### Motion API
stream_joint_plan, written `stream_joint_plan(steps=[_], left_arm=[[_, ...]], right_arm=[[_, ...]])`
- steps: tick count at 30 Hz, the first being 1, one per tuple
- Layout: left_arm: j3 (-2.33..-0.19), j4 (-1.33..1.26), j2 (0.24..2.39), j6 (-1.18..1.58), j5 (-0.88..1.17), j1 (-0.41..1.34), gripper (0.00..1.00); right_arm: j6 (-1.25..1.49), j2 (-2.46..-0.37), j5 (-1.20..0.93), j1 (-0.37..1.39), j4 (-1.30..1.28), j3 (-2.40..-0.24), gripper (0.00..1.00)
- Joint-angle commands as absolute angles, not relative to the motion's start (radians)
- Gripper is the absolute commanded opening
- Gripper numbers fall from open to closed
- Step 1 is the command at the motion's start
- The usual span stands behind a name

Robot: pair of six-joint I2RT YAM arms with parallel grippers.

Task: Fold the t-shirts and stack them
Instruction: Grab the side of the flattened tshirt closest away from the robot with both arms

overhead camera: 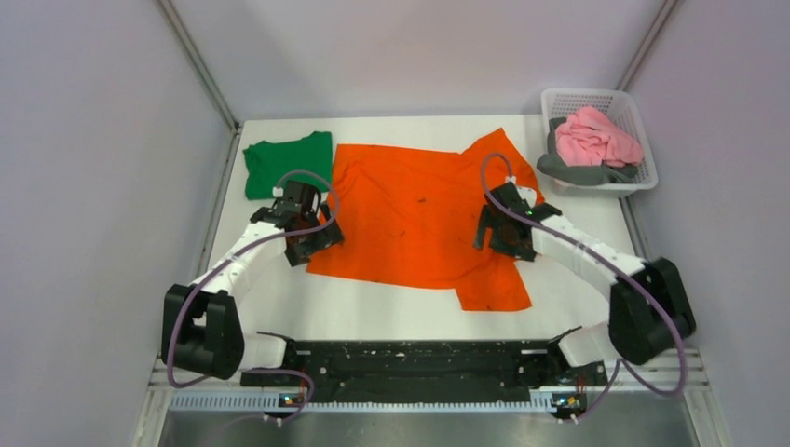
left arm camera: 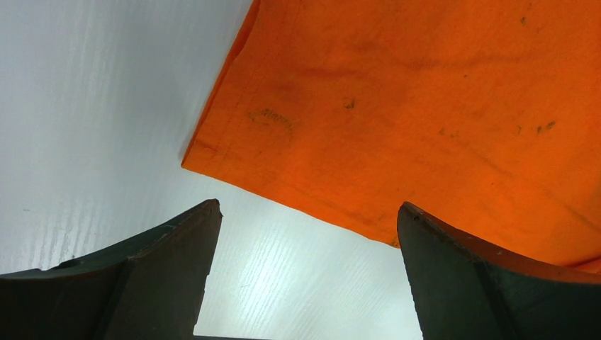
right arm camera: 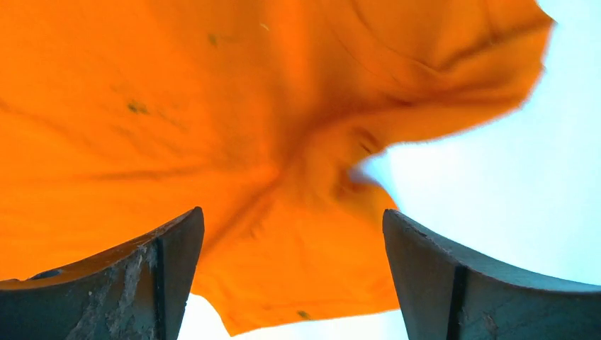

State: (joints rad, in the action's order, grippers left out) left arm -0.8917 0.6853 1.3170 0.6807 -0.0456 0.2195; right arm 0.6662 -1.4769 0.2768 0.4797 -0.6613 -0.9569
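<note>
The robot's right hand has to move back and down next, toward the right in the top view, onto the near sleeve's outer corner (overhead camera: 527,304), which sticks out over bare table.
The orange t-shirt (overhead camera: 410,219) lies spread flat in the middle of the table, with dark specks. A folded dark green t-shirt (overhead camera: 287,160) lies at the back left, touching its edge. My left gripper (overhead camera: 312,244) is open and empty over the orange shirt's near left corner (left arm camera: 205,152), with bare table between its jaws. My right gripper (overhead camera: 494,244) is open and empty above the shirt's right sleeve area (right arm camera: 298,234). A pink garment (overhead camera: 596,138) and a grey garment (overhead camera: 568,172) sit in a basket at the back right.
A white mesh basket (overhead camera: 641,126) stands at the back right corner. White walls close in the table on the left, back and right. A black rail (overhead camera: 419,358) with the arm bases runs along the near edge.
</note>
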Motion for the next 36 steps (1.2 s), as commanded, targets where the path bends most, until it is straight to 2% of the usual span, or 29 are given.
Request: stream_joint_plan(steps=[1,6,9,11,13,19,22,24,27,31,36], left_arm=[[-0.923,0.636,1.341,0.663,-0.01,0.22,0.99],[-0.918,0.652,1.334,0.667,-0.01,0.219,0.99],[-0.913,0.687,1.305,0.679,-0.047,0.216,0.99],[-0.909,0.735,1.284,0.701,-0.07,0.203,0.99],[-0.887,0.773,1.265,0.73,-0.1,0.179,0.99],[-0.752,0.776,1.199,0.756,-0.086,0.045,0.99],[-0.713,0.745,1.205,0.757,-0.056,0.007,0.97],[-0.704,0.719,1.219,0.77,-0.052,0.006,0.94],[-0.701,0.671,1.255,0.789,-0.038,0.007,0.87],[-0.706,0.618,1.313,0.806,-0.005,0.006,0.74],[-0.708,0.603,1.4,0.812,0.049,0.007,0.53]], right_arm=[[0.78,-1.234,0.276,0.433,-0.782,-0.802,0.96],[0.9,-0.997,0.189,0.351,-0.854,-0.627,0.97],[0.955,-0.92,0.16,0.351,-0.873,-0.569,0.84],[0.968,-0.907,0.163,0.35,-0.88,-0.548,0.69],[0.971,-0.92,0.18,0.35,-0.88,-0.533,0.6],[0.918,-1.064,0.206,0.35,-0.762,-0.536,0.5],[0.899,-1.138,0.185,0.351,-0.7,-0.529,0.4],[0.894,-1.148,0.173,0.351,-0.691,-0.524,0.29],[0.902,-1.101,0.179,0.351,-0.727,-0.52,0.1],[0.941,-0.994,0.166,0.351,-0.858,-0.559,0.07],[1.021,-0.852,0.116,0.371,-1.069,-0.647,0.0]])
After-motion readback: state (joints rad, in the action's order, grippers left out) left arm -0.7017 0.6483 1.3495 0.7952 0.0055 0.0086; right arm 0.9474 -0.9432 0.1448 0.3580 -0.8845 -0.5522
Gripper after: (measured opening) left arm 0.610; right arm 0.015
